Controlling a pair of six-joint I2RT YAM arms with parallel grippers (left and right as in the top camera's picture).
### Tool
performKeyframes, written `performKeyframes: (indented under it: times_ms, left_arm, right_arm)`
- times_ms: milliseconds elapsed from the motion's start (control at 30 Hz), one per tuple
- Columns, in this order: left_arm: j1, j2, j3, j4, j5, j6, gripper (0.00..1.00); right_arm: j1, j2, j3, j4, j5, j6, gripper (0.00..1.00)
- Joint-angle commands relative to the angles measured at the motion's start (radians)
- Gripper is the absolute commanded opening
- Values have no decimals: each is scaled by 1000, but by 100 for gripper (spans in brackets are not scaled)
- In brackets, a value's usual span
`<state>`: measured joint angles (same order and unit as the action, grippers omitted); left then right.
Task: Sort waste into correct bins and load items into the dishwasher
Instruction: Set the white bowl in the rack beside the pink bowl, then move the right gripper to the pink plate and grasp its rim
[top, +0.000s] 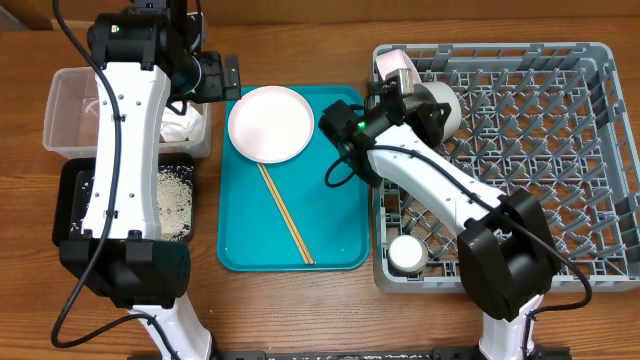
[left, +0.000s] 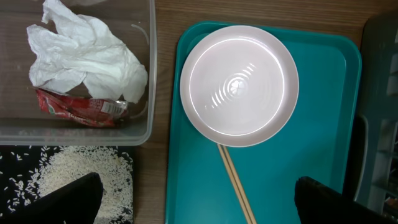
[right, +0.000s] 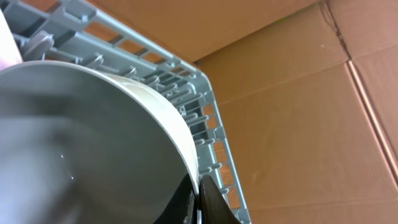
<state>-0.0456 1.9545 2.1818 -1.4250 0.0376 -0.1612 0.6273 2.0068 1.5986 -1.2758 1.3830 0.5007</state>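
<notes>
Another bowl fills the dishwasher's far corner. My right gripper should next bring the white bowl (top: 445, 105) down and slightly back onto the dishwasher's nearer wires.
My left gripper (left: 199, 199) is open and empty, hovering over the gap between the clear tub and the teal tray (top: 340, 220). A white napkin (left: 87, 56) and a red-and-white wrapper (left: 81, 107) lie in the clear tub (top: 60, 100). Rice (left: 93, 174) lies on the black tray. A white plate (top: 270, 122) and two chopsticks (top: 285, 212) sit on the teal tray. My right gripper (right: 199, 186) is shut on the rim of a white bowl (top: 445, 105), held on edge in the grey rack (top: 560, 150) at its back left.
Another pale bowl (top: 395, 65) stands in the rack's back left corner. A small white cup (top: 406, 255) sits in the rack's front left corner. Cardboard walls rise behind the rack in the right wrist view.
</notes>
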Motion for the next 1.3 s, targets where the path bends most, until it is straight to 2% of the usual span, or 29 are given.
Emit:
performKeyframes:
  times_ms: [0,500,567,667,733,900,967,1033,1233,1267]
  left_arm:
    - [0,-2,13,1,11,-3,100]
    - [0,-2,13,1,11,-3,100]
    - [0,-2,13,1,11,-3,100]
    - [0,-2,13,1,11,-3,100]
    - [0,-2,13,1,11,-3,100]
    - [0,-2,13,1,11,-3,100]
    - [0,-2,13,1,11,-3,100]
    - [0,-2,13,1,11,-3,100]
    - [0,-2,13,1,11,-3,100]
    - [0,-2,13,1,11,-3,100]
  right_arm:
    - [2,-2,-34,5,-23,31,4]
    - [70,-2,-87,-12,-119,50,5]
    - [89,-2,-87,-18,-138,49,11]
    - [116,-2,-87,-19,-165,50,46]
    - [133,-2,-86,-16,-186,50,64]
    - [141,-4,-57,-16,-275,53,71]
    - [141,-11,-25,-16,-320,53,80]
    - [141,-21,10,-16,-360,53,84]
    - [122,-74,113,-15,-489,53,89]
    - [116,-86,123,-12,-505,53,92]
